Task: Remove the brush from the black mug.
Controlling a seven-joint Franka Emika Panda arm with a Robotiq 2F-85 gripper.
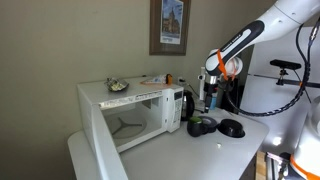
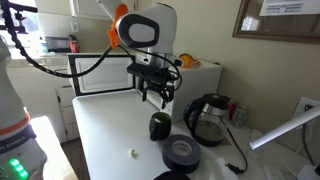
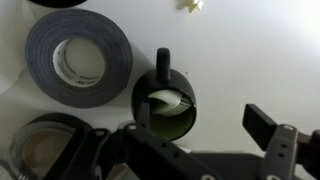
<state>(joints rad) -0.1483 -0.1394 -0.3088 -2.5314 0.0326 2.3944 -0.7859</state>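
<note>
I will move my gripper to the left in the wrist view and down into the mug's opening around the whitish brush (image 3: 166, 99), because one finger is wide of the mug.
The black mug (image 3: 150, 80) stands on the white table, with its handle pointing away in the wrist view. It also shows in both exterior views (image 1: 200, 126) (image 2: 159, 126). The whitish brush (image 3: 166, 99) lies inside it against a greenish interior. My gripper (image 3: 200, 121) is open and empty. It hangs a little above the mug, as both exterior views (image 1: 210, 97) (image 2: 153, 93) show. In the wrist view one finger is over the mug's left rim and the other stands well to the right of the mug.
A black tape roll (image 3: 78, 60) (image 2: 181, 152) lies beside the mug. A dark jug (image 2: 208, 118) (image 1: 187, 103) stands behind it. A white microwave (image 1: 130, 110) has its door open. A small white scrap (image 2: 131, 153) lies on the table.
</note>
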